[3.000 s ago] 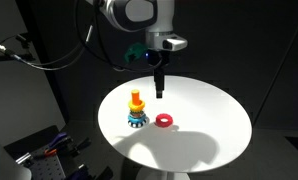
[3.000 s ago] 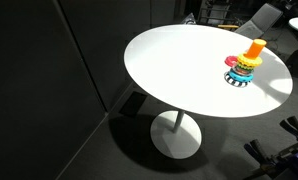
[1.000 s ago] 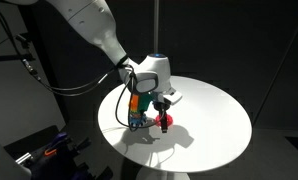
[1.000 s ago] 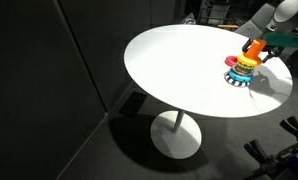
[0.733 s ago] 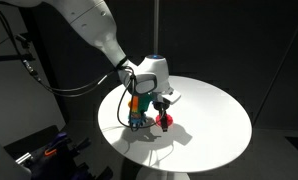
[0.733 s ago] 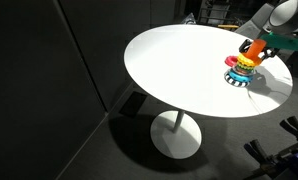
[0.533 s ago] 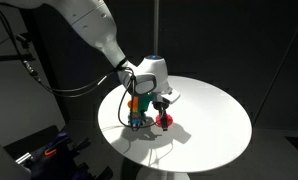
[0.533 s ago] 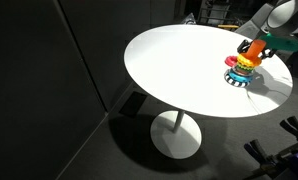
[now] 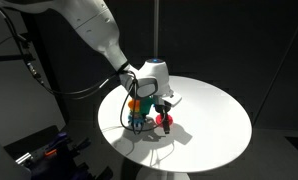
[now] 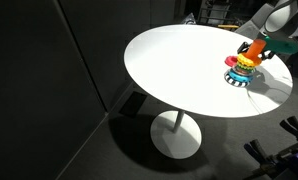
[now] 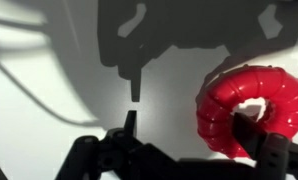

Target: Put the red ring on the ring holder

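I will keep my gripper low where it is next and close its fingers onto the red ring's side (image 9: 159,121) (image 11: 218,116).
The red ring (image 11: 229,100) lies flat on the white round table (image 9: 211,118). In the wrist view one gripper finger stands inside the ring's hole and the other stands well left of it, so the ring's left wall is between them. My gripper (image 11: 191,120) is open and low over the table. In an exterior view the gripper (image 9: 161,116) is down at the red ring (image 9: 167,123), right beside the ring holder (image 9: 136,110), whose orange peg and yellow ring are partly hidden by the wrist. The ring holder (image 10: 241,66) stands near the table's edge on my side.
The table (image 10: 179,70) stands on a single pedestal (image 10: 176,135) on a dark floor. The arm comes in from the upper left in an exterior view. Cables and clutter (image 9: 44,150) sit beside the table. The holder is close to the gripper's side.
Three seconds ago the gripper hung above the table behind the ring; it has come down onto the ring. Over the last second it has hardly moved.
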`<state>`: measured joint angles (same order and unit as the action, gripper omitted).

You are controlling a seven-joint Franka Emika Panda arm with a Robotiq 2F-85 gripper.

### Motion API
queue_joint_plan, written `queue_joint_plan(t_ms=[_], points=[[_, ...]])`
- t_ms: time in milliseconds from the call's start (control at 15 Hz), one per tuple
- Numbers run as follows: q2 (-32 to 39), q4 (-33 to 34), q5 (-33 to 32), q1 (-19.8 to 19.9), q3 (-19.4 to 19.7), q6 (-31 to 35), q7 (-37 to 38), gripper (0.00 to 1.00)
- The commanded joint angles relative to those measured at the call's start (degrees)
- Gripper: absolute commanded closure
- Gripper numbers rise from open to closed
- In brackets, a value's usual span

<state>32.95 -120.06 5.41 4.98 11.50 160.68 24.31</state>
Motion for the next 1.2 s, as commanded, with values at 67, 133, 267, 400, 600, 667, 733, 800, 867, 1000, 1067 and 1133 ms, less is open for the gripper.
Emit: queue_joint_plan(t_ms=[67, 133, 267, 400, 600, 667, 733, 800, 867, 1000, 1067, 1133], points=[[2.0, 2.4, 0.8, -0.9, 1.9, -0.3, 0.0, 0.32], [2.0, 2.6, 0.8, -0.9, 2.0, -0.5, 0.0, 0.38], [2.2, 2.8, 0.9, -0.9, 2.2, -0.7, 0.1, 0.55], [2.5, 3.2, 1.0, -0.9, 2.4, -1.0, 0.3, 0.73], [2.1, 3.6, 1.3, -0.8, 2.5, -1.8, 0.5, 0.92], [1.5, 3.5, 1.4, -0.7, 2.5, -2.4, 0.4, 0.91], [0.7, 3.5, 1.4, -0.6, 2.5, -3.0, 0.3, 0.91], [0.1, 3.5, 1.3, -0.7, 2.7, -3.5, 0.4, 0.91], [-1.0, 3.2, 1.1, -0.9, 3.0, -4.1, 0.5, 0.91], [-2.7, 3.0, 0.5, -1.3, 3.4, -5.1, 0.6, 0.91], [-4.0, 2.7, 0.2, -1.4, 3.5, -6.2, 0.5, 0.91], [-5.3, 2.4, 0.0, -1.5, 3.6, -7.1, 0.5, 0.91]])
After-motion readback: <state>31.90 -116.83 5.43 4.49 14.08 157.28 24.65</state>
